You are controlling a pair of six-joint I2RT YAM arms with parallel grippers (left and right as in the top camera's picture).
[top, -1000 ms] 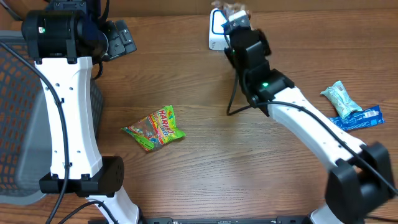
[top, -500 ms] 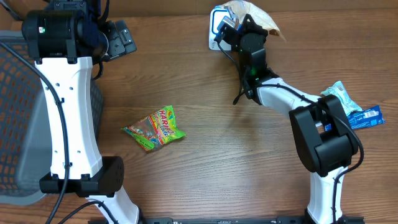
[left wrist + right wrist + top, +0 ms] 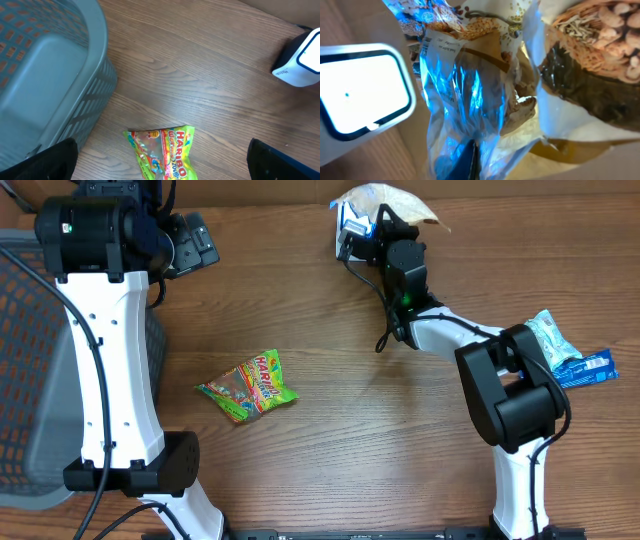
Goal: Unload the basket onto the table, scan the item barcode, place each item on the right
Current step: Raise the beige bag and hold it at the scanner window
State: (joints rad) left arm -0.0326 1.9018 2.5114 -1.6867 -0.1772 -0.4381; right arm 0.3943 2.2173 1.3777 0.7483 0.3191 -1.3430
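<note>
I will swing my right gripper back and to the right in the overhead view to the pale green packet (image 3: 551,338) and release, as other packets already lie there.
My right gripper (image 3: 372,230) is shut on a crinkly snack packet (image 3: 388,200), printed with nuts and grains, at the table's far edge. In the right wrist view the packet (image 3: 470,75) hangs from the closed fingertips (image 3: 472,160), its foil side next to the scanner's lit white window (image 3: 362,97). The white and blue scanner (image 3: 348,228) is partly covered by the packet from above. My left gripper (image 3: 161,167) is open, high over a green Haribo bag (image 3: 162,150), with nothing between its fingers. The scanner (image 3: 300,60) also shows at the left wrist view's right edge.
A grey mesh basket (image 3: 25,380) stands at the left edge, seen close in the left wrist view as the basket (image 3: 45,75). The Haribo bag (image 3: 250,385) lies mid-table. A pale green packet (image 3: 548,338) and a blue packet (image 3: 585,368) lie at the right.
The right arm has swung and turned its wrist, bringing the snack packet over and against the scanner at the far edge. The left arm and the Haribo bag have not moved.
</note>
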